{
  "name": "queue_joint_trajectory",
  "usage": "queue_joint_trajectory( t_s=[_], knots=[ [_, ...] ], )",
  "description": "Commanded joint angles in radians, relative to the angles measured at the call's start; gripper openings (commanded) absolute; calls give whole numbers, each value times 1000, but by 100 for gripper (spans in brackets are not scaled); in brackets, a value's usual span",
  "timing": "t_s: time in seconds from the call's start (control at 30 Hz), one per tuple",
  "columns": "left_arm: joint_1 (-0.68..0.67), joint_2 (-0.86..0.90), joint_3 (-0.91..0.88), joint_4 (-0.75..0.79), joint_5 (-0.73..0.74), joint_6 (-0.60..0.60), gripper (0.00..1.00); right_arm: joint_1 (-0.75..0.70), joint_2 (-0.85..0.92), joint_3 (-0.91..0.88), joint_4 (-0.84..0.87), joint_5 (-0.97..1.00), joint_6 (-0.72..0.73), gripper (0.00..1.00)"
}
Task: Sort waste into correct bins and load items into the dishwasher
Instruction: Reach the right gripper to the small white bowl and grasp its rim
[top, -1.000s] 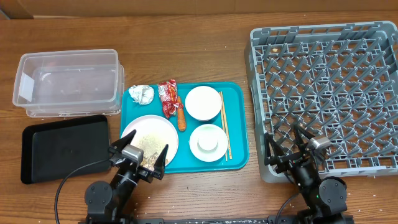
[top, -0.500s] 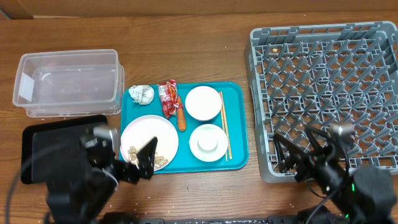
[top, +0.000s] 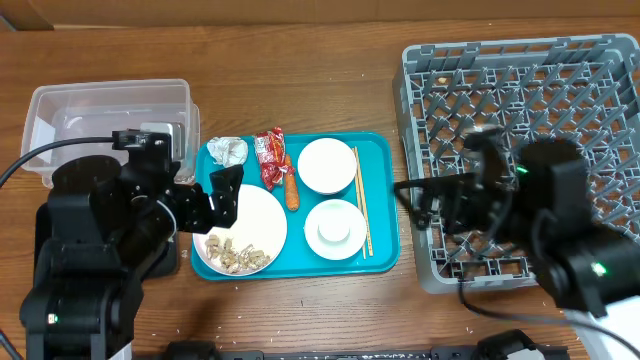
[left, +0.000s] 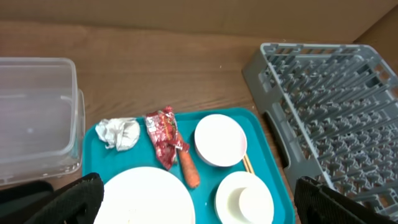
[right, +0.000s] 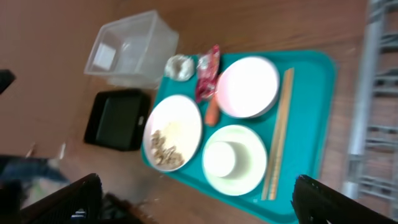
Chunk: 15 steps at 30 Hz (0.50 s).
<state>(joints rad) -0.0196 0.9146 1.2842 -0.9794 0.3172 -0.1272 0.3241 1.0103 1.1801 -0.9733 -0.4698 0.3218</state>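
Next I should move my right gripper left in the overhead view and lower its open fingers around the cup (top: 334, 229) (right: 221, 160), since it stands uncovered inside the white bowl.
On a teal tray (top: 383, 252) lie a white plate (top: 255, 215) with beige crumbs (top: 240, 256), a paper wad (top: 228, 151), a red wrapper (top: 268, 157), a carrot piece (top: 291, 190), a pink bowl (top: 326, 165), a white bowl (top: 333, 230) holding a cup (right: 221, 160), and chopsticks (top: 360, 200). My left gripper (top: 215, 200) is open above the plate's left edge, with nothing in it (left: 199, 205). My right gripper (top: 435, 205) is open and empty (right: 202, 202) between the tray and the grey rack (top: 530, 110).
The clear tub (top: 100, 120) stands at the back left. The black tray (right: 118, 118) in front of it is mostly hidden under my left arm in the overhead view. The rack fills the right side.
Both arms have risen from the table's front edge, the right swinging inward and the left moving toward the back. The left is now over the black tray and plate edge, the right over the rack's front left. Nothing was grasped.
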Motion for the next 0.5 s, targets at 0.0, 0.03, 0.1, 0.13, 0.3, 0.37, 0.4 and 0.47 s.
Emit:
queue_joint_trajectory(
  t_s=[0.0,0.03,0.1,0.13,0.3,0.37,0.4,0.47],
  knots=[
    [17,-11,43,0,-74,-75,100,146,60,24,2,76,98,100],
    [28,-11,55,-1,-113,-130,100,211,85,24,-5,156,113,100],
    [51,-12,82,0,-159,-193,100,341,147,24,-21,326,167,100],
    [65,-11,100,1,-172,-194,100,424,198,24,-25,418,189,100],
    [74,-11,121,-28,-245,-190,100,565,380,24,-20,638,302,100],
    [74,-11,120,-46,-251,-185,100,569,451,24,-12,686,347,99],
    [74,-12,120,-51,-250,-183,100,568,484,24,3,687,349,98],
    [74,-11,120,-61,-251,-183,100,560,544,24,39,681,348,97]
  ],
)
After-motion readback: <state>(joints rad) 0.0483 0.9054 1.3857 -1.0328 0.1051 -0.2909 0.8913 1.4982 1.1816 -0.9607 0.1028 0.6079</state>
